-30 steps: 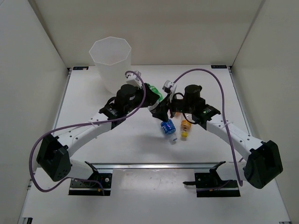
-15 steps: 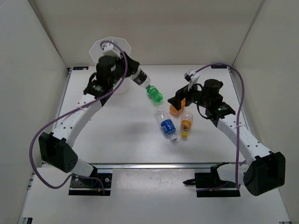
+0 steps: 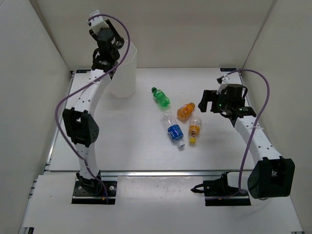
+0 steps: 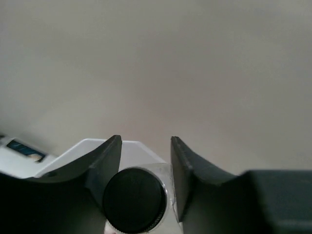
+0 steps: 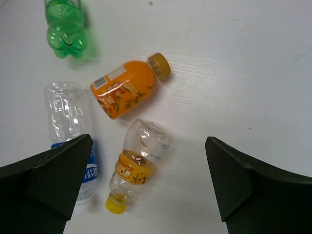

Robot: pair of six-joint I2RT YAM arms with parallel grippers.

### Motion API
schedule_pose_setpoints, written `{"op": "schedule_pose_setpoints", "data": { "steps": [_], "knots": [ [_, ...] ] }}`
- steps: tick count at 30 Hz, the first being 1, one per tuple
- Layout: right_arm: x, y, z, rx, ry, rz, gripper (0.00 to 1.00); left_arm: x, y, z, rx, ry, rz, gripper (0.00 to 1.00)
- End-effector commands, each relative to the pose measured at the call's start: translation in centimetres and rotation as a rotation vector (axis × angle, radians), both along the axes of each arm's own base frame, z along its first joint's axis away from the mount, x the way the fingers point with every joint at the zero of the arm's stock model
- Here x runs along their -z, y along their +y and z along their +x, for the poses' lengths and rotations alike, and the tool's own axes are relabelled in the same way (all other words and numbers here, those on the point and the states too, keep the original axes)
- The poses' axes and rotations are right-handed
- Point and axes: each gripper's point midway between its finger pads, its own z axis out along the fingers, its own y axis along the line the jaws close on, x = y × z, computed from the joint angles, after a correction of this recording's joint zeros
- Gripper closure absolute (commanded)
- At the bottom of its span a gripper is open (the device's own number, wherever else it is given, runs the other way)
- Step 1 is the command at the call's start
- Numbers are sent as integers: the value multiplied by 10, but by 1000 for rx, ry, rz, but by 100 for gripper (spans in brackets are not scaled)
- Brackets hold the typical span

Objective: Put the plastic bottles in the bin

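The open fingers of my right gripper are above the yellow-capped bottle's orange label (image 3: 194, 130) (image 5: 134, 167), so they should next move down, back and to the left in the top view onto it.
My left gripper (image 3: 108, 41) is raised over the bin (image 3: 124, 80), a tall translucent white container at the back left. In the left wrist view the gripper (image 4: 145, 141) is shut on a clear bottle with a dark cap (image 4: 135, 200), above the bin's rim (image 4: 80, 146). Lying on the table are a green bottle (image 3: 160, 97), an orange bottle (image 3: 185, 111), a clear blue-label bottle (image 3: 172, 128) and a clear yellow-capped bottle (image 3: 194, 128). My right gripper (image 3: 207, 101) hangs wide open just right of them. In its wrist view (image 5: 147, 141) it is above the yellow-capped bottle (image 5: 139, 163), holding nothing.
White walls close in the table at the back and on both sides. The left arm's purple cable (image 3: 63, 107) loops out beside it. Bare table (image 3: 122, 141) stretches in front of the bottles down to the rail at the near edge.
The left arm has swung from mid-table up and back to above the bin, carrying the bottle. The right gripper has opened wide and drawn back to the right, leaving the orange bottle on the table.
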Motion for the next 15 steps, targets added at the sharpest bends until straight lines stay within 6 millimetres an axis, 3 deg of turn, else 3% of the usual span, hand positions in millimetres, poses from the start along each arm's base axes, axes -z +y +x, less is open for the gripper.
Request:
{"op": "schedule_pose_setpoints", "data": {
  "steps": [1, 2, 4, 5, 10, 12, 15],
  "knots": [
    [14, -15, -3, 103, 72, -23, 0, 28, 25, 13, -182, 49, 71, 41],
    [20, -16, -5, 109, 93, -23, 1, 32, 27, 16, -185, 52, 75, 38],
    [32, -13, -9, 113, 130, -20, 0, 44, 24, 18, -183, 72, 83, 8],
    [35, -8, -11, 106, 135, -18, 1, 45, 26, 17, -201, 79, 90, 2],
    [59, 13, -25, 93, 203, 14, 0, 20, 20, 6, -149, 55, 97, 1],
    [58, 25, -25, 87, 201, 39, 1, 1, 14, -5, -122, 29, 89, 1],
    [66, 36, -31, 121, 206, 32, 1, -7, 4, -18, -46, 46, 69, 1]
  ]
}}
